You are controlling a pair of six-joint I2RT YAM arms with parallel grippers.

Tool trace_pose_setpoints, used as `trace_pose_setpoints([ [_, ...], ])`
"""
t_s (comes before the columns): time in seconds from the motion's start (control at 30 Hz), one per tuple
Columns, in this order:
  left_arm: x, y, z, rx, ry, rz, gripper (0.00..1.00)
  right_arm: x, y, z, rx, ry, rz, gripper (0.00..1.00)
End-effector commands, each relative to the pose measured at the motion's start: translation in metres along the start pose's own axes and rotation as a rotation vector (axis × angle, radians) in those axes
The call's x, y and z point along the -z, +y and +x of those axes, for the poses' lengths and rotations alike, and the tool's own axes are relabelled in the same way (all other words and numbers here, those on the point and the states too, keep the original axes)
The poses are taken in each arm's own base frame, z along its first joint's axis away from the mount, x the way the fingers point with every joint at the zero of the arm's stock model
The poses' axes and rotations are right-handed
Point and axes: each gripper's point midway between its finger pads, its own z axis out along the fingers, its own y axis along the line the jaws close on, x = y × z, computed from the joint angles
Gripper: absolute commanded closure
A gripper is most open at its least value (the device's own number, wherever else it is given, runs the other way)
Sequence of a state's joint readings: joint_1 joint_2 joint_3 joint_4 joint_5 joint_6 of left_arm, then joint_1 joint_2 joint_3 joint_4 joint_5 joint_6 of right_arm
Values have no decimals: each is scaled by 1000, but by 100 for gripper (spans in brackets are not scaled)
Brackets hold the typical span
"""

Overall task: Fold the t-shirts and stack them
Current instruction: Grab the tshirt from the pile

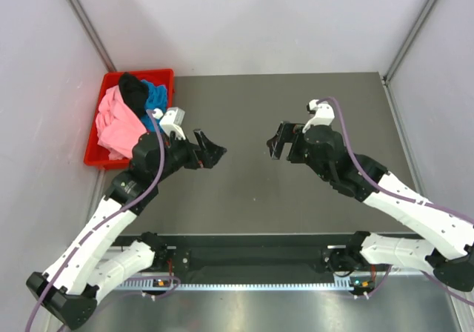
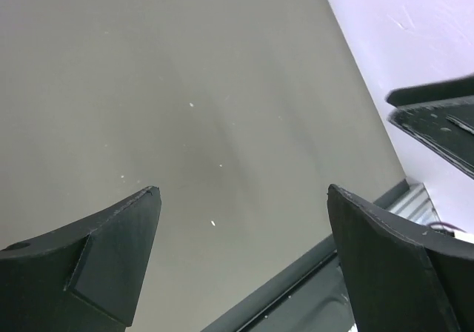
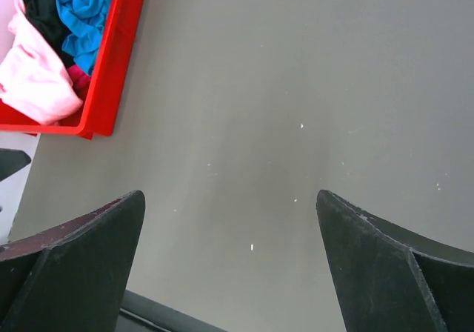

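Observation:
My left gripper turns to reach over the bin next, then lowers to the near folds of the pink t-shirt, uncovered at the bin's near end.
The t-shirts lie bunched in a red bin (image 1: 94, 154) at the table's left edge: a light pink one (image 1: 117, 124), a black one (image 1: 133, 89) and a bright blue one (image 1: 155, 95). The right wrist view shows the pink (image 3: 33, 80), black (image 3: 41, 6) and blue (image 3: 85, 13) shirts, with a bit of magenta (image 3: 80, 80) beneath. My left gripper (image 1: 209, 149) is open and empty over the bare table, right of the bin. My right gripper (image 1: 276, 141) is open and empty, facing it across the table's middle. Both hang above the table.
The grey table (image 1: 296, 102) is walled in by pale panels at the back and both sides. Its dark front rail (image 1: 244, 239) runs along the near edge. The right gripper's fingers (image 2: 437, 117) show at the right of the left wrist view.

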State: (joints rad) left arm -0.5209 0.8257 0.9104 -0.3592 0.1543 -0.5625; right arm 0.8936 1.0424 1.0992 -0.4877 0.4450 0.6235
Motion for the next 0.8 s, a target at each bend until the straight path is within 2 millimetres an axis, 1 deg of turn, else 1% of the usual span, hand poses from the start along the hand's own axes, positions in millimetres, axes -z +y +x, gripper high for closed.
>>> trace_pose_setpoints([
  [0.0, -2, 6, -14, 14, -62, -49, 2, 6, 0, -8, -29, -28, -10, 0],
  [0.03, -2, 20, -18, 16, -83, -130, 2, 6, 0, -7, -29, -27, -9, 0],
  [0.1, 1, 41, -29, -8, -121, -257, 2, 6, 0, -5, -21, -21, -17, 0],
  [0.13, 2, 49, -37, -23, -132, -320, 1, 6, -1, -4, -18, -19, -15, 0],
  [0.17, 5, 61, -47, -43, -163, -400, 1, 6, 0, -4, -16, -17, -18, 0],
  [0.2, 8, 62, -62, -78, -189, -433, 1, 7, -2, -2, -15, -16, -15, 0],
  [0.23, 1, 72, -61, -96, -164, -479, 1, 7, -2, -1, -12, -15, -17, 0],
  [0.27, 2, 84, -68, -106, -176, -542, 1, 8, -4, -2, -10, -18, -16, 0],
  [0.3, 2, 86, -81, -121, -192, -575, 1, 9, -5, 1, -7, -15, -16, 0],
  [0.33, -7, 101, -79, -123, -162, -637, 1, 9, -5, 2, -1, -14, -22, 0],
  [0.37, -2, 121, -85, -111, -158, -720, 2, 11, -5, 2, 20, -15, -38, 0],
  [0.4, 1, 133, -92, -96, -171, -780, 3, 11, -5, 7, 31, -4, -48, 0],
  [0.43, -3, 145, -98, -79, -164, -820, 5, 13, -8, 9, 52, 3, -46, 0],
  [0.47, 3, 163, -108, -48, -191, -861, 8, 14, -9, 10, 63, 8, -47, 0],
  [0.53, 0, 184, -106, -31, -176, -893, 8, 16, -14, 16, 79, 18, -42, 0],
  [0.57, 9, 205, -111, -3, -187, -946, 9, 19, -16, 15, 86, 11, -47, 0],
  [0.6, 14, 218, -111, 13, -183, -977, 10, 20, -18, 18, 91, 14, -47, 0],
  [0.63, 15, 235, -106, 35, -158, -1011, 10, 21, -18, 17, 89, 8, -51, 0],
  [0.67, 29, 258, -110, 73, -172, -1073, 11, 24, -18, 14, 84, -3, -58, 0],
  [0.7, 29, 270, -106, 96, -165, -1101, 12, 25, -19, 15, 83, -3, -62, 0],
  [0.77, 40, 294, -108, 131, -184, -1156, 13, 29, -17, 12, 80, -20, -85, 0],
])
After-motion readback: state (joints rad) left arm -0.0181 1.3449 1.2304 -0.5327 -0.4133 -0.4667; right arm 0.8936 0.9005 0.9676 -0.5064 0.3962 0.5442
